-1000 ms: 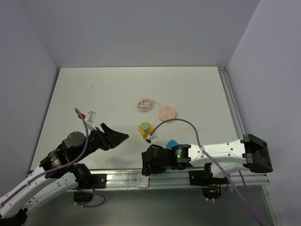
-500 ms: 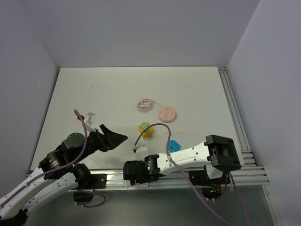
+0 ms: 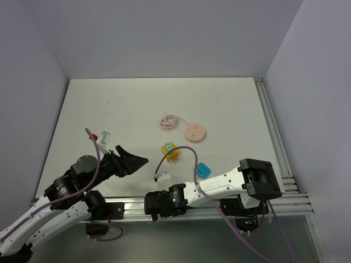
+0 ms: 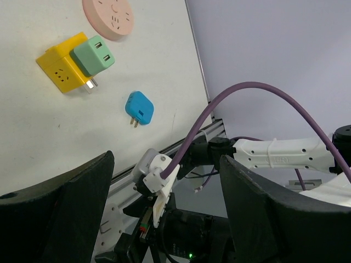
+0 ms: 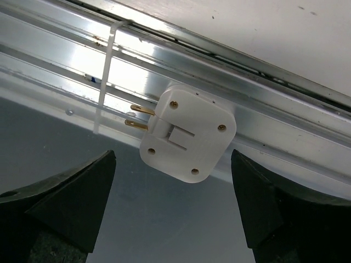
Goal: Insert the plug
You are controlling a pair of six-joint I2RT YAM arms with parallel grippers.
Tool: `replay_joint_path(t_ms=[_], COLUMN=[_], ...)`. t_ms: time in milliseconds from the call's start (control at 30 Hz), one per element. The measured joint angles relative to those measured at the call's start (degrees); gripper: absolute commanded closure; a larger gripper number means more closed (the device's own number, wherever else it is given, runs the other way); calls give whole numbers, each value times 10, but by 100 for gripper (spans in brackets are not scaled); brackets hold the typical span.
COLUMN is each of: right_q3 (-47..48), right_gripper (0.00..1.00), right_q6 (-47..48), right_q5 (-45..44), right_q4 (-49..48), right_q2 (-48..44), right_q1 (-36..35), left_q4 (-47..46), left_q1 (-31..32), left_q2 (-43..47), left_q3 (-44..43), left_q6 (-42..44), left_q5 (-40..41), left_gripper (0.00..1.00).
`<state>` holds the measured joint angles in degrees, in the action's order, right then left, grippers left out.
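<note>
My right gripper is open above the white plug, so next I need to lower it onto the white plug's body point(image 5: 188, 136), with a finger on each side.
A yellow socket cube point(image 3: 166, 153) with a green plug point(image 3: 170, 147) in it lies mid-table; both also show in the left wrist view, cube point(image 4: 57, 70) and plug point(image 4: 94, 56). A blue plug point(image 3: 203, 169) lies to its right, prongs down in the left wrist view point(image 4: 139, 107). A white two-prong plug point(image 5: 186, 134) lies on the aluminium rail point(image 5: 274, 131), between my right gripper's point(image 5: 173, 159) open jaws. My right gripper point(image 3: 151, 204) hangs over the near rail. My left gripper point(image 3: 137, 160) is open and empty, left of the cube.
A pink round power strip point(image 3: 195, 132) with a coiled pink cable point(image 3: 170, 121) lies behind the cube. The right arm's purple cable point(image 3: 189, 150) arcs over the cube and passes left of the blue plug. A side rail point(image 3: 271, 126) runs along the table's right edge.
My right arm has swung left along the near edge, from beside the yellow cube to over the rail and the white plug. My left arm has barely moved.
</note>
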<state>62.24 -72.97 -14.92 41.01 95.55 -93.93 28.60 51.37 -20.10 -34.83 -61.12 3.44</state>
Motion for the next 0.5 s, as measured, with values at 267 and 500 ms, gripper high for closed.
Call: replay_joint_path(t_ms=[267, 500], right_q3=[-3, -3], right_gripper=[7, 9], right_q6=[15, 15], right_q5=[0, 0], right_q4=[-14, -9], right_q2=[9, 32], right_q1=[0, 0], left_q4=[0, 0], left_q1=[0, 0], left_q2=[2, 5], left_q3=[0, 1], left_q6=[0, 0], left_q5=[-5, -6], left_gripper=[16, 16])
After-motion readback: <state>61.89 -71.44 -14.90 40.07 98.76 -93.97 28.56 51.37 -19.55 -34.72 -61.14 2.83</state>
